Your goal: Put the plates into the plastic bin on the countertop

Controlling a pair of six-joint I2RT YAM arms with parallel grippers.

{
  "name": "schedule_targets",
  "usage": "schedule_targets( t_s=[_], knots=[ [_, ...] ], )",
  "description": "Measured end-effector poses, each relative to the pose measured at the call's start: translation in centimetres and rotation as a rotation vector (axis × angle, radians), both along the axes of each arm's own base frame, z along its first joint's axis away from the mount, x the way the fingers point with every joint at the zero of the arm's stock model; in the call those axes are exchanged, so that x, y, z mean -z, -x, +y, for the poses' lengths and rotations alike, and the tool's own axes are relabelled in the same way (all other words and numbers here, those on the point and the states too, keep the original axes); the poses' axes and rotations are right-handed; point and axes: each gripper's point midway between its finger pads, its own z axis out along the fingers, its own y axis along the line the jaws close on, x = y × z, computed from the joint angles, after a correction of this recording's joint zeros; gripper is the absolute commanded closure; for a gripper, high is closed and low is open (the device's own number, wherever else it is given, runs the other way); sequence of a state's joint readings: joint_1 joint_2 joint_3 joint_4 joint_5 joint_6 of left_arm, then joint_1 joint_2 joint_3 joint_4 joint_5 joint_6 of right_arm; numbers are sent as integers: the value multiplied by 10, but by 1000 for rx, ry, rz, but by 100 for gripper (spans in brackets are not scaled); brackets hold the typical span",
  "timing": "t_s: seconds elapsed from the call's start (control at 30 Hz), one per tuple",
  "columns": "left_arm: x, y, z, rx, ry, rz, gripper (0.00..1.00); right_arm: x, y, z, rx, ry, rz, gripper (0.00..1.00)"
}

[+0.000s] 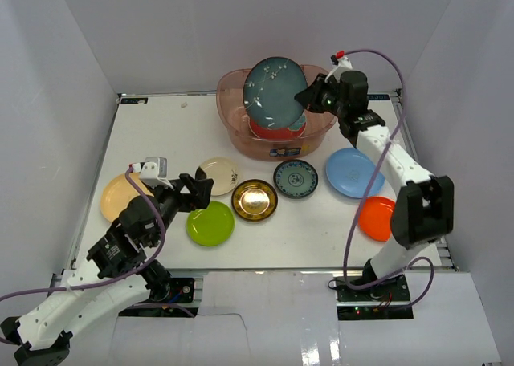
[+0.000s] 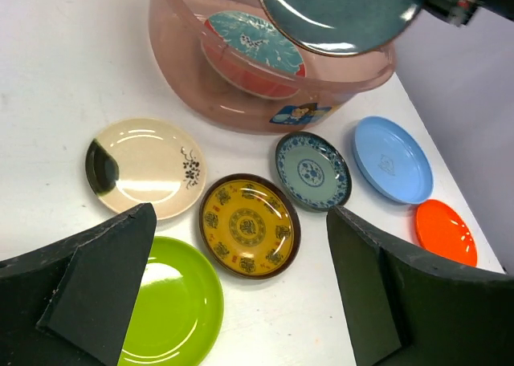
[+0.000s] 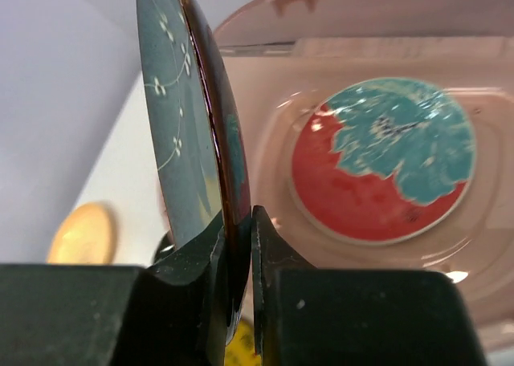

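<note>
My right gripper moves down into the bin [image 1: 233,137] next and releases its plate over the red-teal patterned plate [image 1: 277,130], which lies below, as its plate still hangs high.
My right gripper [image 1: 309,98] [image 3: 238,221] is shut on the rim of a dark teal plate [image 1: 275,91] [image 3: 173,117], held on edge and tilted over the pinkish plastic bin [image 1: 233,137] [image 2: 241,101]. A red-teal patterned plate [image 1: 277,130] [image 3: 381,169] lies in the bin. My left gripper [image 1: 195,191] [image 2: 241,213] hangs open and empty above the countertop [image 1: 161,125], over the lime green plate [image 1: 210,222] [image 2: 173,302] and the gold plate [image 1: 254,199] [image 2: 249,225].
Other plates lie in front of the bin: cream [image 1: 218,175], tan [image 1: 119,196], grey-blue patterned [image 1: 295,178], light blue [image 1: 353,172] and orange [image 1: 376,218] near the right arm's base. White walls enclose the countertop.
</note>
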State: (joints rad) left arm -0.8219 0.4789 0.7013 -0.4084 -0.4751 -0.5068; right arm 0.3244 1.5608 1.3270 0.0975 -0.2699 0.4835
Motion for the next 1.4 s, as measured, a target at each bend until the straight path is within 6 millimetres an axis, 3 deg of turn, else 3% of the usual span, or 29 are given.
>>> schedule_targets(
  t_s=[0.13,0.3,0.4,0.53,0.63,0.67,0.77,0.87,1.0,1.13,1.33,1.4],
  knots=[
    [-2,0,8,-18,-38,-27,2,28,-63,-1,73,84,28,92],
    [-3,0,11,-16,-83,-51,2,84,-110,1,105,166,135,92],
    [-4,1,10,0,-93,-61,2,120,-123,2,114,192,200,92],
    [-6,4,7,28,-92,-70,2,156,-120,0,132,202,305,89],
    [-6,6,4,50,-92,-70,2,158,-121,-4,154,185,327,64],
    [-6,6,3,55,-92,-70,2,157,-122,-4,157,174,329,42],
    [-7,8,2,67,-86,-75,2,158,-123,-8,186,173,338,17],
    [-9,10,3,72,-76,-84,2,166,-120,-16,206,205,365,2],
    [-12,12,3,77,-67,-92,2,168,-116,-25,218,277,387,5],
    [-12,13,3,81,-65,-93,2,150,-129,-35,251,364,321,10],
    [-13,13,2,86,-64,-94,2,128,-137,-39,272,526,198,10],
    [-13,13,2,86,-64,-94,2,128,-135,-35,254,552,187,4]
  ],
)
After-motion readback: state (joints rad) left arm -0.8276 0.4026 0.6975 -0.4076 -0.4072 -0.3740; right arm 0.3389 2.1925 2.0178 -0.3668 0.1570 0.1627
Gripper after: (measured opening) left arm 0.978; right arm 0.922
